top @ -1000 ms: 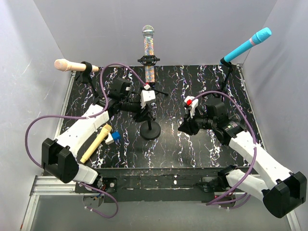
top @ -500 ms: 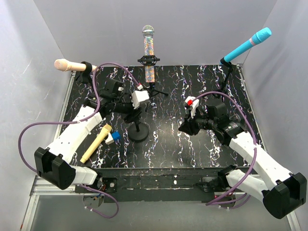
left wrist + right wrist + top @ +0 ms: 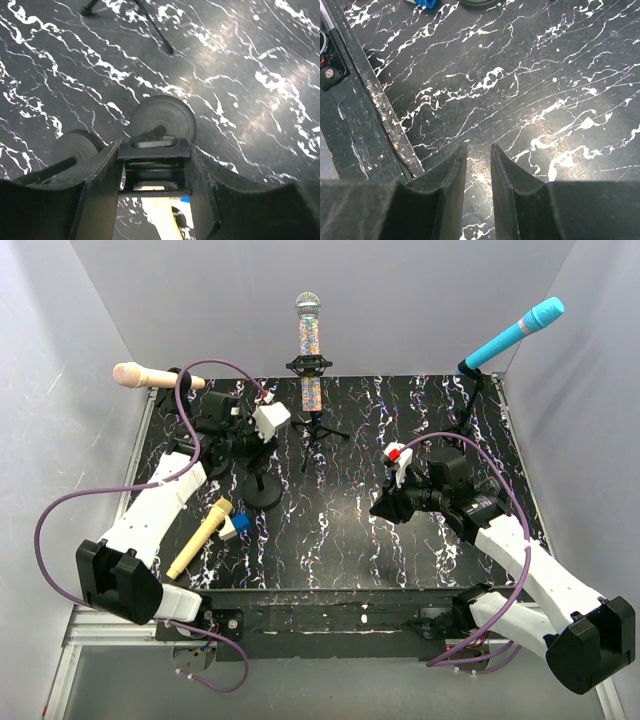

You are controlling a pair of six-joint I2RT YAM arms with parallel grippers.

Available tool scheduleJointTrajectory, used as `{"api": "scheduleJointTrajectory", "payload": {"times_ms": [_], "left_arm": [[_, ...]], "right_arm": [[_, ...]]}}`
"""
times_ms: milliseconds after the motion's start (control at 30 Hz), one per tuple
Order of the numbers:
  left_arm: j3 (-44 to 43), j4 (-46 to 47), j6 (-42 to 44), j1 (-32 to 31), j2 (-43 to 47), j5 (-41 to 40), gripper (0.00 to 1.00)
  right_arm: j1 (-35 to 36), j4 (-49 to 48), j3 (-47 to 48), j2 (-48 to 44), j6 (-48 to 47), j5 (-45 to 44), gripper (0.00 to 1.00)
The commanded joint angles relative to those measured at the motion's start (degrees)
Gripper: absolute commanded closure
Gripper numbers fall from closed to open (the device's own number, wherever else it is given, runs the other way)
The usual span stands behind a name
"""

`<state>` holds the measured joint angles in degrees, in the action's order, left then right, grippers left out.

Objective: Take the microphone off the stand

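Note:
The left gripper moves the black stand outward to a spot beside the tripod and opens off the clip [image 3: 154,149] next, since the marbled table is bare there.
My left gripper [image 3: 262,436] is shut on the top clip of a black round-base stand [image 3: 262,494], which stands left of the table's middle. In the left wrist view the fingers [image 3: 102,175] clamp the stand's black clip [image 3: 154,149] above its round base [image 3: 163,117]. A yellow microphone [image 3: 200,537] lies flat on the table at the front left, beside a blue piece [image 3: 239,525]. It also shows below the clip in the left wrist view [image 3: 162,215]. My right gripper [image 3: 385,506] hangs empty over the marbled table [image 3: 530,90], its jaws nearly together.
A glitter microphone [image 3: 309,345] stands on a tripod at the back centre. A cyan microphone [image 3: 515,332] sits on a stand at the back right, a pink one [image 3: 140,375] at the back left. A second round base [image 3: 75,146] lies left of the held stand. The table's front edge [image 3: 365,105] is close.
My left arm has carried the black stand from the table's middle to the left and back. The right arm has hardly moved.

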<state>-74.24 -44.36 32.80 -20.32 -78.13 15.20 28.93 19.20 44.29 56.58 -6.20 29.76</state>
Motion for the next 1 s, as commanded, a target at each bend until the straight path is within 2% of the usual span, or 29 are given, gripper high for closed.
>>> {"api": "scheduleJointTrajectory", "payload": {"times_ms": [0,467,767,967], "left_arm": [[-2.5,11.3,-1.2,1.8,-3.9,-4.1,0.9],[-17.1,17.3,-2.9,5.3,-20.7,-3.1,0.89],[-26.0,18.7,-4.4,6.2,-29.1,-3.1,0.76],[-23.4,19.0,-4.8,6.4,-27.0,-2.5,0.64]], "right_arm": [[-0.3,-1.7,-0.1,-1.1,-0.7,0.0,0.67],[-0.6,-0.5,0.4,-0.8,-1.8,-0.2,0.67],[-1.0,-0.5,1.1,0.6,-2.0,-0.3,0.67],[-1.2,-0.3,2.5,1.6,-2.2,-0.3,0.67]]}}
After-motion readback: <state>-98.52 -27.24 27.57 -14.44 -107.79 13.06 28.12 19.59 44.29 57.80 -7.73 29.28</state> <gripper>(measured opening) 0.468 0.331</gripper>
